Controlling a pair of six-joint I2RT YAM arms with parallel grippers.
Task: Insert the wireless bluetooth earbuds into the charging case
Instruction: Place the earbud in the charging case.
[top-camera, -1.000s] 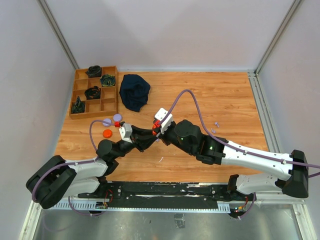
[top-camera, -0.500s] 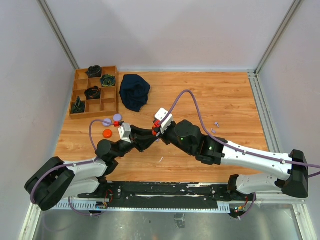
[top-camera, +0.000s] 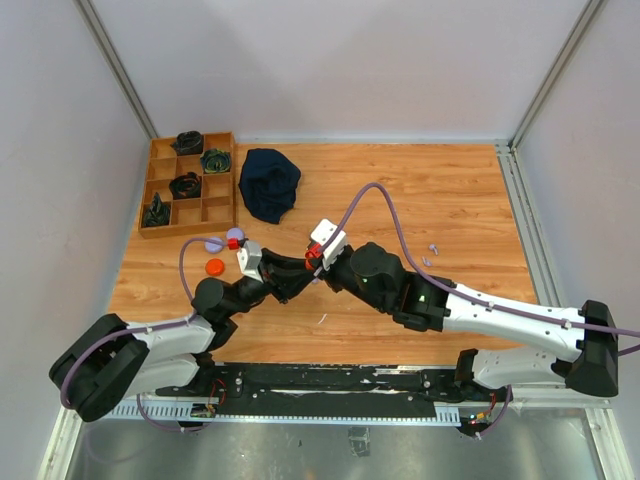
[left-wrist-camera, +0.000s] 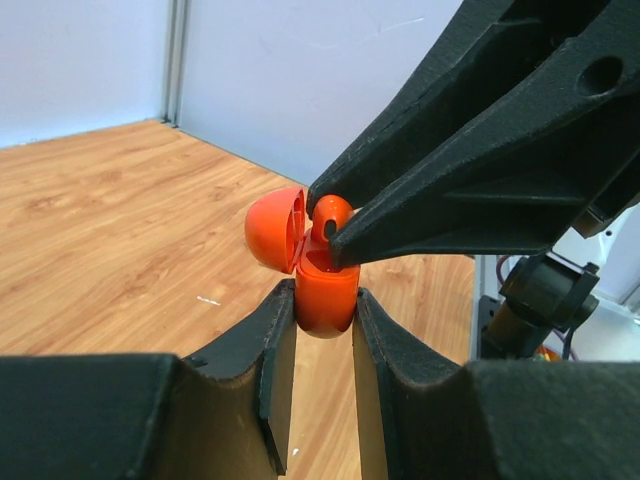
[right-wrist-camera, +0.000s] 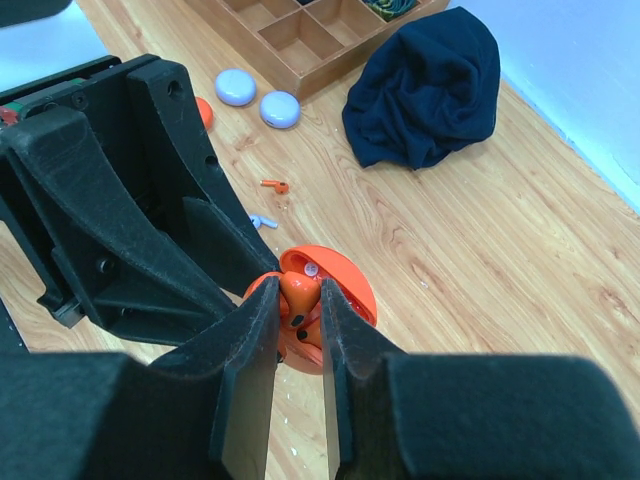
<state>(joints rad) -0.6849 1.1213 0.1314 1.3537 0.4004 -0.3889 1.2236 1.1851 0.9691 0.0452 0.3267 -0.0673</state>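
The left gripper moves down and back onto bare wood next and lets go of the case. That wood lies clear between the held case (left-wrist-camera: 326, 295) and the table's near edge.
An orange charging case (left-wrist-camera: 326, 295) with its lid (left-wrist-camera: 275, 228) swung open is held off the table, and my left gripper (left-wrist-camera: 325, 297) is shut on its lower half. My right gripper (right-wrist-camera: 298, 295) is shut on an orange earbud (right-wrist-camera: 300, 290) and holds it in the mouth of the case, against the open lid (right-wrist-camera: 350, 285). From above, the two grippers meet tip to tip over the middle of the table (top-camera: 310, 262). Two more tiny earbuds lie on the wood behind the case: an orange one (right-wrist-camera: 274, 185) and a lavender one (right-wrist-camera: 262, 221).
Two lavender discs (top-camera: 235, 236) (top-camera: 213, 243) and an orange disc (top-camera: 214, 266) lie left of the grippers. A wooden compartment tray (top-camera: 190, 185) stands at the far left, with a dark cloth (top-camera: 269, 184) beside it. Small lavender bits (top-camera: 433, 247) lie to the right.
Both grippers have shifted only slightly where they meet. Their grips on the case and the earbud are the same.
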